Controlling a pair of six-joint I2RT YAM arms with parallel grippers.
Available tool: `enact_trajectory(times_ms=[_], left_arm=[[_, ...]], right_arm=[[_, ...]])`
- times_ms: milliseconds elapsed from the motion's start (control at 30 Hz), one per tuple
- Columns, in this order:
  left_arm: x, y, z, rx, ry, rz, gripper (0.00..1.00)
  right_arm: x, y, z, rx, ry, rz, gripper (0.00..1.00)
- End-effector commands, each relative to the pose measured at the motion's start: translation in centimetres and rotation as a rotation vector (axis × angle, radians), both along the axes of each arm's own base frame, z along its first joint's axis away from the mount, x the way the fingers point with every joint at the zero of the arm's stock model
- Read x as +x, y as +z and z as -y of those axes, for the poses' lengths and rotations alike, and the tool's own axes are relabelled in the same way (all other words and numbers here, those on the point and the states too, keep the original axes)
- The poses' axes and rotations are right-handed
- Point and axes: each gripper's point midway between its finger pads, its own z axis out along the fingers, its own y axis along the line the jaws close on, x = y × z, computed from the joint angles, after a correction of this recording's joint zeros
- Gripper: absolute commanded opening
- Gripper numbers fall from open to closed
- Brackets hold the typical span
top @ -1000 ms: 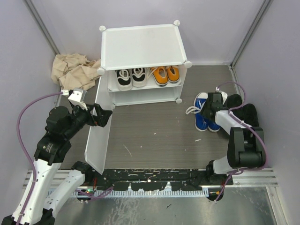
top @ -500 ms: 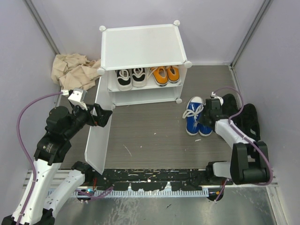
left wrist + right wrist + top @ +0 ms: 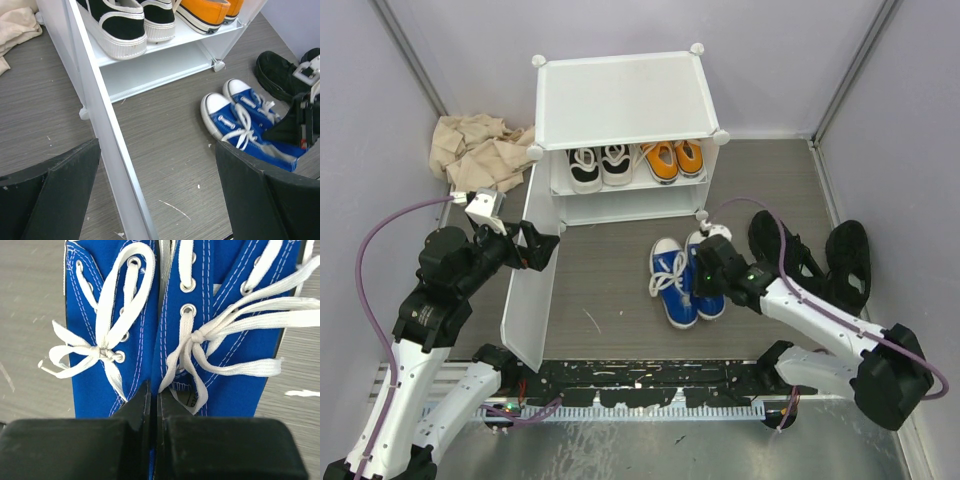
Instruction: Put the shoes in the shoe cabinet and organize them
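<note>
My right gripper should carry the blue pair of shoes to the left in the top view, toward the cabinet's open door [image 3: 530,290], since the pair sits off-center before the lower shelf.
The white shoe cabinet [image 3: 620,100] stands at the back with its door [image 3: 530,290] swung open to the left. White-and-black shoes [image 3: 600,165] and orange shoes [image 3: 673,158] sit on its upper shelf; the lower shelf shows nothing. My left gripper [image 3: 542,245] is open, and the door edge [image 3: 105,130] runs between its spread fingers. My right gripper [image 3: 703,268] is shut on the inner sides of the blue shoes [image 3: 675,290], pinching the pair [image 3: 115,315] together on the floor before the cabinet. Two black shoes [image 3: 775,245] lie at the right.
A crumpled beige cloth [image 3: 475,150] lies left of the cabinet. The second black shoe [image 3: 847,260] lies close to the right wall. Both black shoes, one only in part [image 3: 275,75], and the blue pair [image 3: 245,127] show in the left wrist view.
My right gripper has moved the blue pair leftward from beside the black shoes to the floor in front of the cabinet. The left arm and the door have not moved.
</note>
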Motion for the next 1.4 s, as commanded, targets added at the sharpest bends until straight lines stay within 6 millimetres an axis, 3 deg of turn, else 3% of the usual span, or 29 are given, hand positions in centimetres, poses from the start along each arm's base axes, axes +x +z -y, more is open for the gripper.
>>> enact_trajectory(times_ms=[0,167,300,333,433,633,733,867,1033,1233,1367], left_arm=[[0.0,-1.8,-0.4,0.032,0.016,-0.06,0.98],[-0.1,-1.8,-0.7,0.041,0.027,-0.06,0.98],[-0.2,-2.1,-0.8,0.047,0.032,-0.063,0.98],[-0.1,-2.2,-0.8,0.048,0.033,-0.065,0.98],[-0.1,-2.3,-0.9,0.054,0.035,-0.068,0.98],[0.2,-2.4,-0.8,0.057,0.035,-0.071,0.98],[0.2,-2.6,-0.8,0.058,0.036,-0.076,0.98],[0.1,-2.8,-1.0,0.063,0.043,-0.081,0.98],[0.2,-3.1,-1.0,0.066,0.047,-0.085,0.98],[0.3,-3.1,-1.0,0.065,0.046,-0.087,0.98],[0.3,-3.4,-1.0,0.068,0.048,-0.091,0.98]], right_arm=[[3.0,7.1,-7.9,0.186,0.046,0.281,0.01],[3.3,8.6,-14.8,0.276,0.15,0.342,0.01],[4.4,6.9,-17.0,0.263,0.139,0.349,0.01],[4.6,6.3,-17.2,0.249,0.137,0.343,0.08],[4.6,4.6,-17.1,0.188,0.155,0.315,0.38],[3.6,5.3,-16.3,0.114,0.232,0.314,0.57],[2.3,5.4,-16.4,0.08,0.317,0.288,0.59],[-0.5,3.1,-16.3,0.013,0.447,0.193,0.61],[-2.4,1.5,-16.0,0.015,0.506,0.13,0.61],[-2.8,0.2,-15.0,-0.036,0.497,0.109,0.61],[-2.7,0.7,-14.9,-0.06,0.487,0.133,0.63]])
